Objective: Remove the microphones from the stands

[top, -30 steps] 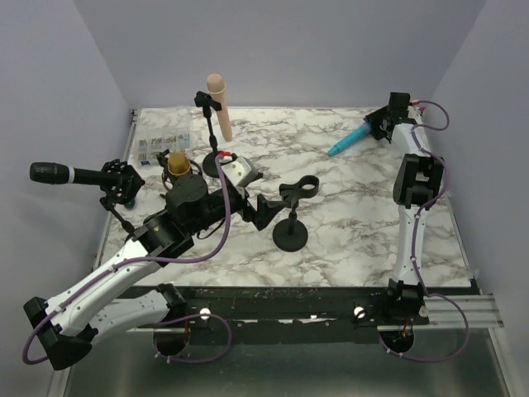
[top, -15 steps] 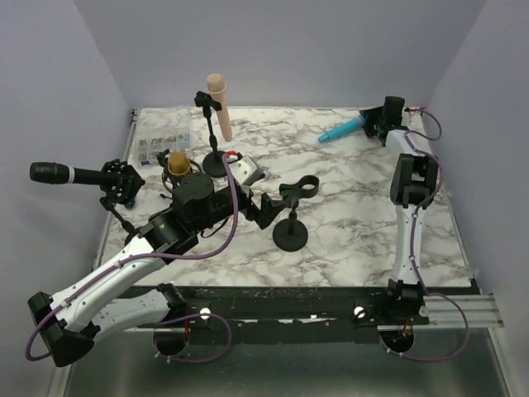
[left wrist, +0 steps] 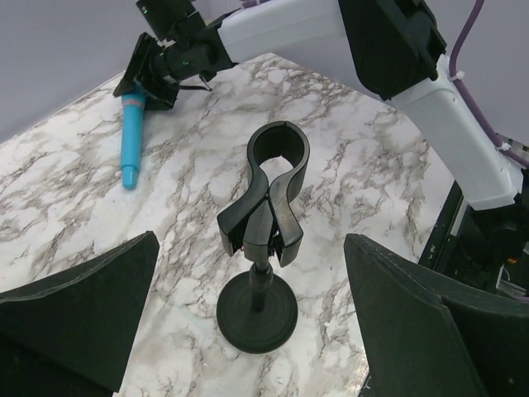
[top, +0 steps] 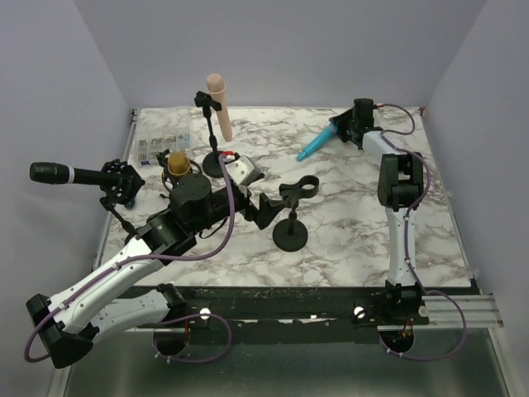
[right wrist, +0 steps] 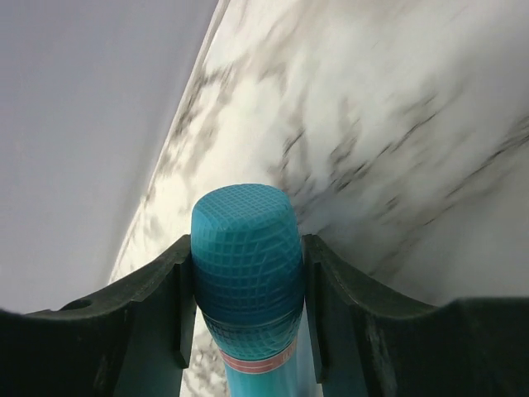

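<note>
My right gripper is to swing the teal microphone to the left in the top view, low over the empty table behind the empty stand (top: pixel 283 145).
My right gripper (top: pixel 343 131) is shut on the mesh head of a teal microphone (top: pixel 316 146) and holds it low over the back of the marble table, its handle pointing front-left. In the right wrist view the fingers (right wrist: pixel 329 281) clamp both sides of the teal head (right wrist: pixel 244 236). The left wrist view shows the microphone (left wrist: pixel 132 132) too. An empty black stand (top: pixel 292 213) with an open clip stands mid-table. My left gripper (top: pixel 260 207) is open and empty just left of it, and the stand (left wrist: pixel 266 207) is centred between the wide-apart fingers (left wrist: pixel 83 318).
A black microphone (top: pixel 51 173) sits in a stand at the left edge. A beige microphone (top: pixel 219 103) sits in a stand at the back. A gold-headed microphone (top: pixel 177 163) is behind my left wrist. A clear plastic box (top: pixel 161 142) lies back left.
My right gripper has swept left along the back of the table with the teal microphone, whose handle now points front-left. My left gripper has hardly moved.
</note>
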Controlling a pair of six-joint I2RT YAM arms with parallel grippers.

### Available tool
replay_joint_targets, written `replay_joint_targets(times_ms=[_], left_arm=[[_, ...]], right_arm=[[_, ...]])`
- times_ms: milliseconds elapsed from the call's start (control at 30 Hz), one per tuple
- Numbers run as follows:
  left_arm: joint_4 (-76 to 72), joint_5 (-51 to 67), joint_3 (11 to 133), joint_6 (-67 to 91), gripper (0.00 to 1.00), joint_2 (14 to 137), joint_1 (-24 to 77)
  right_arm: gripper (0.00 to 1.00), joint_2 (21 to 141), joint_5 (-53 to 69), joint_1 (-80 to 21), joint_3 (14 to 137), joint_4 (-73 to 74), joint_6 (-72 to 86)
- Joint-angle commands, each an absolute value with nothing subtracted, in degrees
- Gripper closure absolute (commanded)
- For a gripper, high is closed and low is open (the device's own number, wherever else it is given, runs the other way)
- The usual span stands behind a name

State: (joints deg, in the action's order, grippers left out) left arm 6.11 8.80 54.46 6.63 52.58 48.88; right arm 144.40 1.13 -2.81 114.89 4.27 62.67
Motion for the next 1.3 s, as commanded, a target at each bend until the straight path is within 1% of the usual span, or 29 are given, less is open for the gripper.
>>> replay_joint_targets(times_ms=[0, 100, 167, 233, 333, 533, 700, 833, 933, 1267], left_arm=[[5.36, 7.88, 53.96, 5.83, 0.02, 50.75, 49.22], [5.36, 7.65, 53.88, 5.63, 0.02, 50.32, 49.22], [5.36, 7.73, 53.81, 5.63, 0.02, 50.22, 49.22], [5.43, 7.69, 53.88, 5.55, 0.02, 50.20, 49.23], [5.54, 7.65, 53.96, 5.45, 0.02, 50.03, 49.25], [5.45, 7.82, 53.91, 5.37, 0.02, 49.75, 49.28], [5.53, 7.79, 53.96, 5.32, 0.02, 49.89, 49.23], [5.45, 7.90, 54.04, 5.30, 0.02, 49.76, 49.25], [5.45, 7.99, 53.92, 5.37, 0.02, 49.74, 49.26], [5.45, 8.52, 54.03, 5.44, 0.02, 49.42, 49.24]], right_arm=[[0.98, 146.50, 0.54, -9.95, 113.79, 9.25, 59.90], [0.97, 149.00, 0.31, -13.64, 117.99, 11.34, 57.33], [0.96, 150.40, -2.30, -15.43, 120.83, 13.67, 55.00], [0.91, 151.16, -3.32, -16.62, 122.27, 15.18, 52.74], [0.87, 151.00, -4.05, -17.28, 121.13, 15.58, 50.62], [0.74, 151.00, -1.95, -17.29, 119.84, 15.11, 48.67], [0.63, 150.48, -2.65, -17.40, 118.65, 15.56, 47.95], [0.50, 150.03, -3.12, -17.47, 117.54, 15.82, 47.16], [0.42, 149.94, -3.96, -17.49, 117.07, 16.31, 46.79], [0.32, 150.04, -4.73, -17.49, 116.88, 17.91, 45.92]])
